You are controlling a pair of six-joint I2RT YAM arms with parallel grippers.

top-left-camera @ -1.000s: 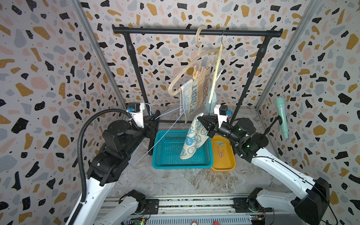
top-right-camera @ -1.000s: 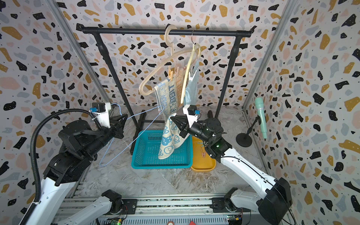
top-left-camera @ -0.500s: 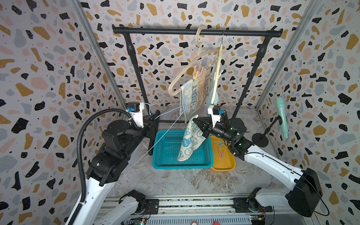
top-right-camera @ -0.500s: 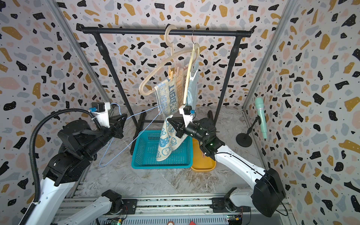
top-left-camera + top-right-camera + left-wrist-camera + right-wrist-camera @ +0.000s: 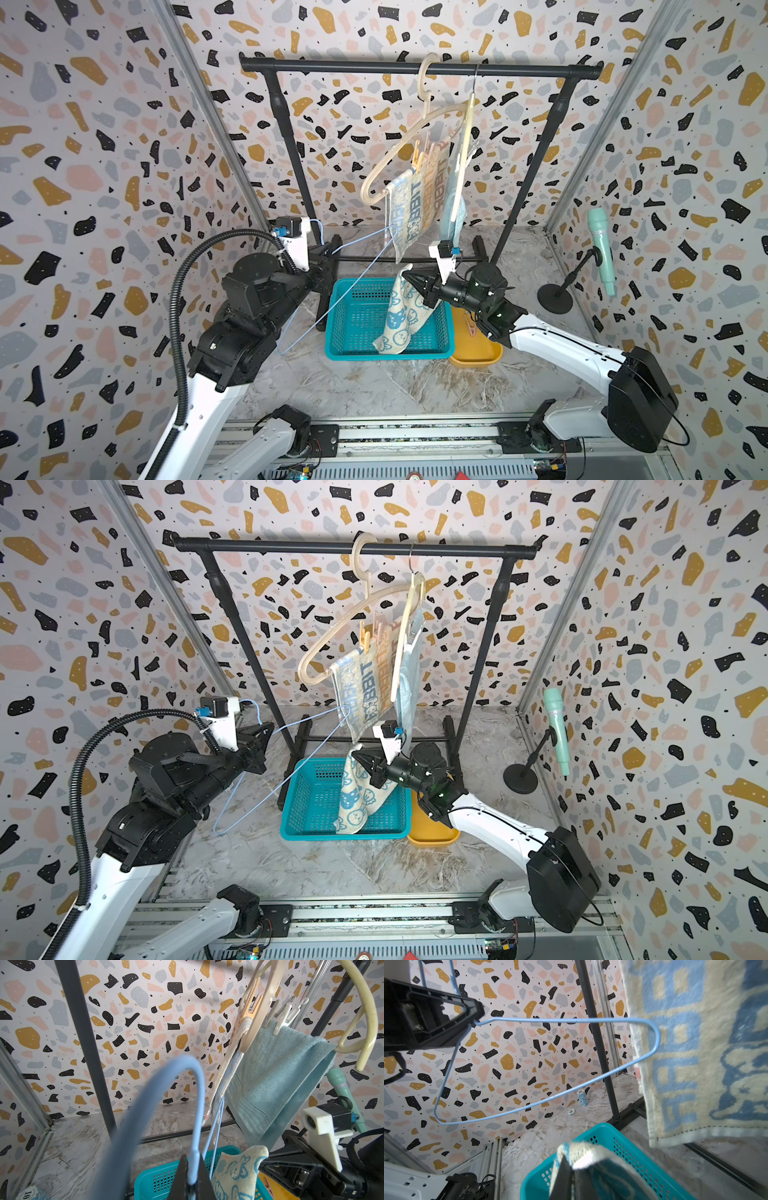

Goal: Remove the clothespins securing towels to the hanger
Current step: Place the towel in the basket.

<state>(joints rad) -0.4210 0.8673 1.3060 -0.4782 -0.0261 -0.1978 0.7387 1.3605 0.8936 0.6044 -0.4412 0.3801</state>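
Note:
My right gripper needs to move down toward the basket's open middle and let go of the towel's top edge, because the cream towel's lower end already hangs into the teal basket.
My left gripper (image 5: 330,254) (image 5: 192,1159) is shut on the neck of a bare blue wire hanger (image 5: 345,299) (image 5: 550,1020). The hanger's far bend reaches the edge of the striped "RABBIT" towel (image 5: 415,208) (image 5: 365,688). My right gripper (image 5: 409,277) (image 5: 571,1161) is shut on the top edge of the cream towel with blue animals (image 5: 399,316) (image 5: 353,800). That towel's lower end hangs into the teal basket (image 5: 386,355). The striped towel stays on a cream hanger (image 5: 399,158), held by orange clothespins (image 5: 417,160) (image 5: 365,636). White clothespins (image 5: 280,1016) pin the light-blue towel (image 5: 276,1084) (image 5: 453,208).
The black rack bar (image 5: 415,68) carries both hangers, and its legs stand behind the basket. A yellow tray (image 5: 478,353) beside the basket holds a clothespin (image 5: 469,326). A mint microphone (image 5: 600,245) on a stand is at the right wall. Poker chips (image 5: 582,1097) lie near the left wall.
My right gripper has carried the cream towel down and to the left, over the basket, so its lower end now hangs inside. The left arm and blue hanger have stayed put.

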